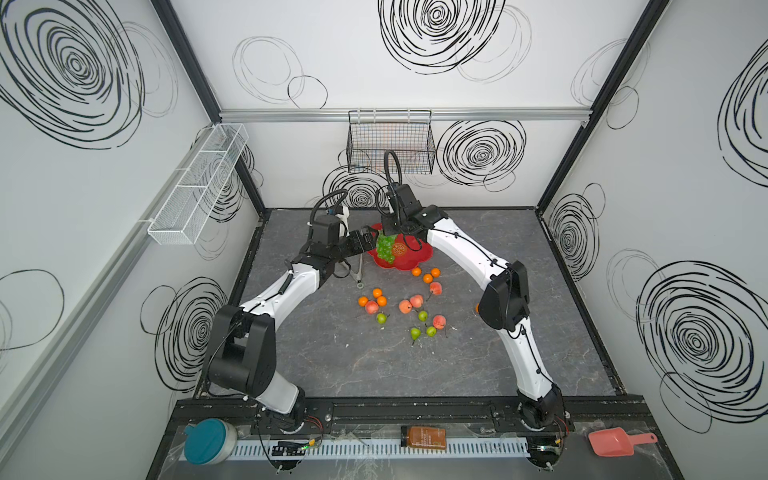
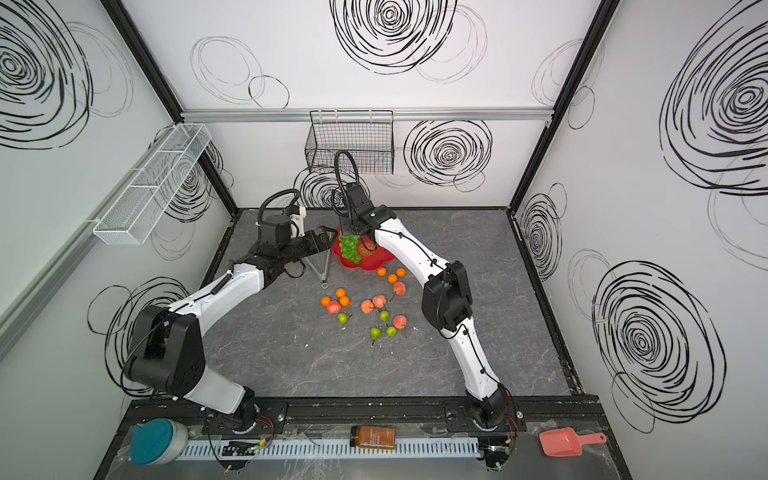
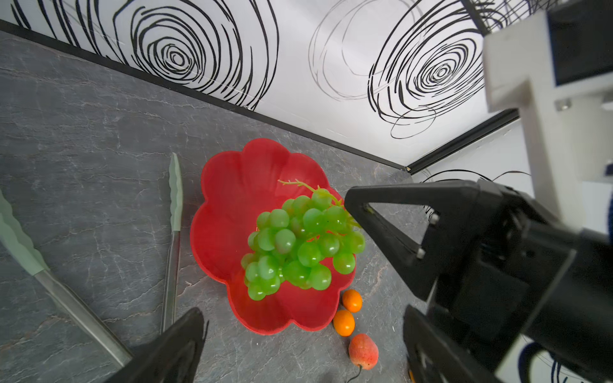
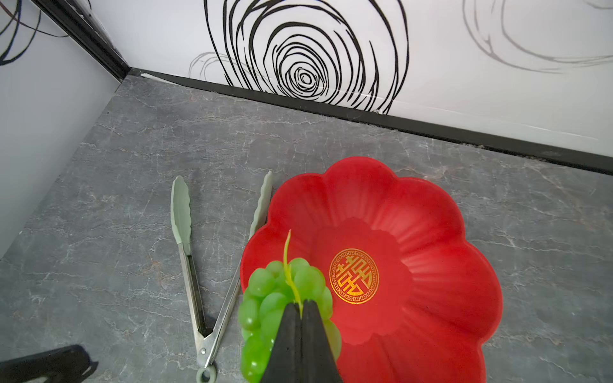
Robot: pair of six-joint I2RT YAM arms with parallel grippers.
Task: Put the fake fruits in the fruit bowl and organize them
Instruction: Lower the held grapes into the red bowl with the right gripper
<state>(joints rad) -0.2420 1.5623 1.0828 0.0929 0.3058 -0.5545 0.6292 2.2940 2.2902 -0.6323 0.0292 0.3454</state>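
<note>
My right gripper holds the grapes and next needs to carry them across past the gold emblem. It should then lower them onto the empty side of the bowl, away from the tongs below, and release them.
The red scalloped fruit bowl (image 1: 411, 261) (image 2: 374, 262) (image 3: 232, 199) (image 4: 414, 248) sits near the back wall. My right gripper (image 4: 301, 303) (image 1: 388, 230) is shut on the stem of the green grapes (image 4: 265, 298) (image 3: 298, 245) (image 1: 385, 248). The bunch hangs over the bowl's side nearest the tongs. My left gripper (image 3: 303, 326) (image 1: 368, 241) stands open just left of the bowl, holding nothing. Tangerines (image 1: 428, 278), peaches (image 1: 405, 306) and pears (image 1: 414, 332) lie scattered on the grey table in front of the bowl.
Open metal tongs (image 1: 357, 270) (image 4: 199, 282) lie against the bowl's left side. A black wire basket (image 1: 390, 143) hangs on the back wall and a white mesh rack (image 1: 199, 183) on the left wall. A pink scoop (image 1: 615, 441), a bottle (image 1: 423, 437) and a teal-lidded jar (image 1: 208, 440) rest on the front ledge.
</note>
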